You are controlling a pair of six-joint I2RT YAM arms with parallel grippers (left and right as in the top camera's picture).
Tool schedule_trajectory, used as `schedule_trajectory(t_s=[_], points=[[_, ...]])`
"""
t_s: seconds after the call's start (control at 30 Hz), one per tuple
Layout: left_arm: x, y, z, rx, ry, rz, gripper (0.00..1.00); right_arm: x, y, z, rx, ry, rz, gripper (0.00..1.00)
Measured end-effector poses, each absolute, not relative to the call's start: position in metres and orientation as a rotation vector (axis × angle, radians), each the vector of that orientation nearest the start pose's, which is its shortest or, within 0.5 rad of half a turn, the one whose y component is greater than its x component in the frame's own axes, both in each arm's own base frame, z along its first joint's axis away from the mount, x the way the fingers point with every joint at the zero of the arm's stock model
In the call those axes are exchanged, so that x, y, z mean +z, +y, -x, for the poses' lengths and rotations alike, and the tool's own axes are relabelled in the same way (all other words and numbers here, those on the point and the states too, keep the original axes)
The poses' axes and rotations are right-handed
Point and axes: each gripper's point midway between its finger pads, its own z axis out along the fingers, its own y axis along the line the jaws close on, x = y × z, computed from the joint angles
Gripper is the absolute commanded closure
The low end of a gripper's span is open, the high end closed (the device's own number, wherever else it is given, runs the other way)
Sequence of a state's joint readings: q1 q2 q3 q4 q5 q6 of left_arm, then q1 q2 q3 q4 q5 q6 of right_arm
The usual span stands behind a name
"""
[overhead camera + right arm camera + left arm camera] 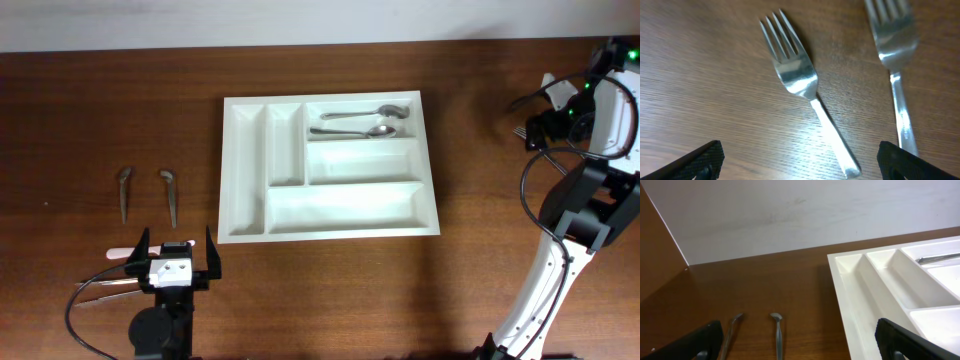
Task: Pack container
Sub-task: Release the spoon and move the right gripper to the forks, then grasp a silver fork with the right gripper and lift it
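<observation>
My right gripper should lower onto one fork's handle close to the head next, then close, since the handle already runs between my open fingertips.
The white container (340, 207) lies mid-table, and its far-left corner shows in the left wrist view (860, 295). Two spoons (362, 120) lie in its far-right crosswise compartment; the other compartments look empty. Two small metal utensils (124, 191) (169, 192) lie on the table left of it, and both show in the left wrist view (777, 332). My left gripper (178, 262) is open and empty, near the front edge in front of those utensils. My right gripper (535, 115) is open and empty at the far right, low over two forks (800, 80) (895, 60) on the table.
A pale pink-and-white handle (125, 252) and more metal utensils (105, 285) lie by the left arm's base. The back wall (790, 215) rises just beyond the table's far edge. Black cables (535, 185) loop around the right arm.
</observation>
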State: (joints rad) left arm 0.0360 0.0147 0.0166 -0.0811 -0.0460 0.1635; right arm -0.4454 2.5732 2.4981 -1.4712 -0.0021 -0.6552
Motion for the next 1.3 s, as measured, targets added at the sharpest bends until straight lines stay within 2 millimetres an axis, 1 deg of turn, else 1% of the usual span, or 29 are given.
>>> schedule_trajectory(t_s=[0.07, 0.3, 0.47, 0.6, 0.97, 1.3], points=[[0.158, 0.017, -0.245, 0.190, 1.652, -0.071, 0.01, 0.045, -0.216, -0.446, -0.026, 3.121, 0.342, 0.00], [0.159, 0.017, -0.245, 0.190, 1.651, -0.070, 0.01, 0.028, -0.217, -0.430, -0.013, 3.178, 0.455, 0.04], [0.159, 0.017, -0.245, 0.190, 1.651, -0.070, 0.01, 0.014, -0.213, -0.417, 0.035, 3.215, 0.551, 0.02], [0.159, 0.017, -0.245, 0.190, 1.651, -0.070, 0.01, 0.002, -0.214, -0.412, 0.044, 3.224, 0.607, 0.01], [0.159, 0.017, -0.245, 0.190, 1.651, -0.070, 0.01, -0.001, -0.228, -0.420, -0.039, 3.187, 0.610, 0.00], [0.159, 0.017, -0.245, 0.190, 1.651, -0.070, 0.01, -0.001, -0.230, -0.426, -0.042, 3.158, 0.606, 0.00]])
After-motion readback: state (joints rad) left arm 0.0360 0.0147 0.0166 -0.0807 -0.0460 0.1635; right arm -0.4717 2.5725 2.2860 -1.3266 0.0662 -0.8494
